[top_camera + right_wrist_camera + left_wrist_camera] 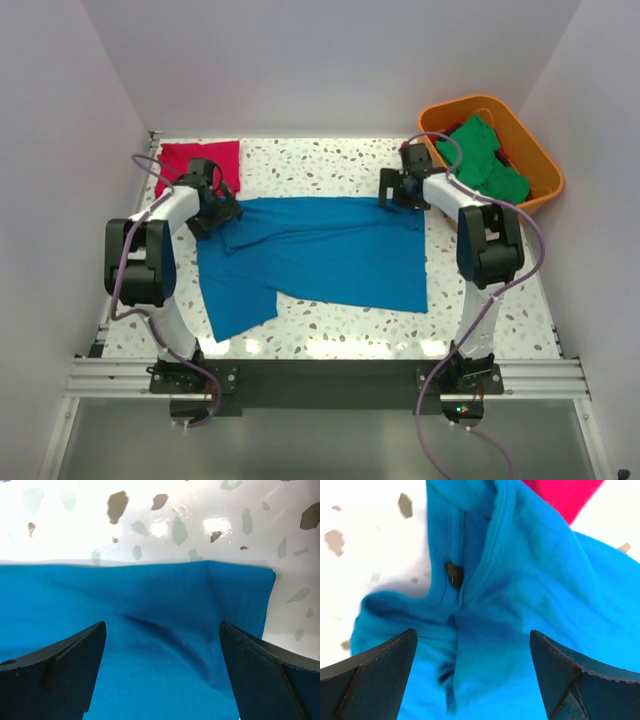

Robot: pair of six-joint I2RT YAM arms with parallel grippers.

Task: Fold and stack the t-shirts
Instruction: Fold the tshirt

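The robot's left hand needs to move back from the collar next, then down onto the near corner of the trailing sleeve [221,333].
A bright blue t-shirt [320,255] lies spread across the middle of the table, folded lengthwise, one sleeve trailing to the near left. My left gripper [222,215] hovers open over its far left corner by the collar [455,575], with cloth between the fingers [375,670]. My right gripper [397,192] hovers open over the far right corner [240,590], its fingers [65,665] astride blue cloth. A folded red t-shirt [200,160] lies at the far left; it also shows in the left wrist view [565,495]. Green t-shirts [485,160] are heaped in the bin.
The orange plastic bin [535,150] stands at the far right corner, partly over the table's edge. White walls close in the speckled table [330,160] on three sides. The arm bases are bolted along the near edge.
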